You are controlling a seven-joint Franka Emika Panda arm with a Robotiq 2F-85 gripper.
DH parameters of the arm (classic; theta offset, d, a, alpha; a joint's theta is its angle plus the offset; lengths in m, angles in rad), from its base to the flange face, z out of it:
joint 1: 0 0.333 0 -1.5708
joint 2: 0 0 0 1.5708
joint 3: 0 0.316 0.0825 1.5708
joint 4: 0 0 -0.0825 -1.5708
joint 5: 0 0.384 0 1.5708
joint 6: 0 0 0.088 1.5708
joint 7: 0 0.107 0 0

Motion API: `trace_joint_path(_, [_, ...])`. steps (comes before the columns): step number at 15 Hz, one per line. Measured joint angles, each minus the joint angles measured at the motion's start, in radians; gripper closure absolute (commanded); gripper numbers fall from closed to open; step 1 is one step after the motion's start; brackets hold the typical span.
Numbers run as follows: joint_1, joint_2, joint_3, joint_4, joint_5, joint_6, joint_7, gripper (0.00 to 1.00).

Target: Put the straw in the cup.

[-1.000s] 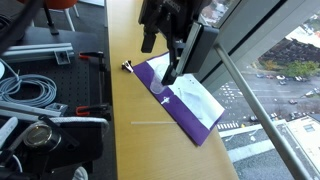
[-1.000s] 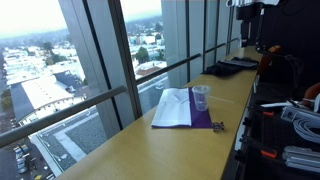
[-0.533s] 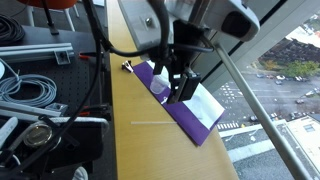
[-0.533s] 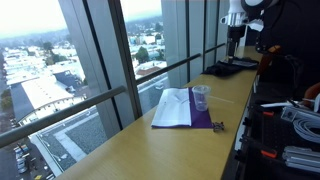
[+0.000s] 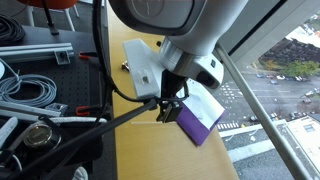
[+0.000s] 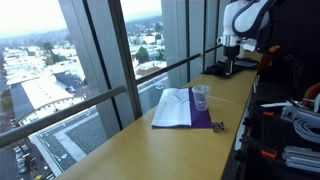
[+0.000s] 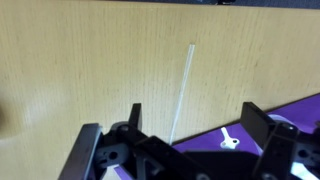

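I have my open fingers above the straw, which lies flat on the table, so next I will lower my gripper onto its part by the purple cloth and close.
The thin pale straw (image 7: 184,88) lies flat on the wooden table, just off the edge of the purple cloth (image 7: 212,152). My gripper (image 7: 195,125) is open and empty, hovering above the straw's near end with a finger on each side. In an exterior view the gripper (image 5: 168,108) hangs over the cloth's edge (image 5: 200,126), and a short piece of straw (image 5: 140,122) shows beside it. There the arm hides the cup. The clear cup (image 6: 200,97) stands upright on the cloth (image 6: 178,110), with the gripper (image 6: 228,66) beyond it.
A white sheet (image 6: 172,103) lies on the cloth. A small black-and-white clip (image 6: 217,125) sits by the cloth's corner. Coiled cables and gear (image 5: 30,95) fill the side away from the windows. The wooden table (image 5: 135,155) runs along the glass wall (image 6: 90,70).
The arm has swung from above the cup and cloth towards the straw and come lower. Its gripper now hangs over the straw. Straw and cup have not moved.
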Motion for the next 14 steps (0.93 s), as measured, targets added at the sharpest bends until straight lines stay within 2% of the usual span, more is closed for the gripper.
trace_joint_path(9, [-0.011,0.246,0.000,0.114,-0.006,0.140,0.028,0.00])
trace_joint_path(14, [-0.001,0.362,0.000,0.173,-0.019,0.163,0.065,0.00])
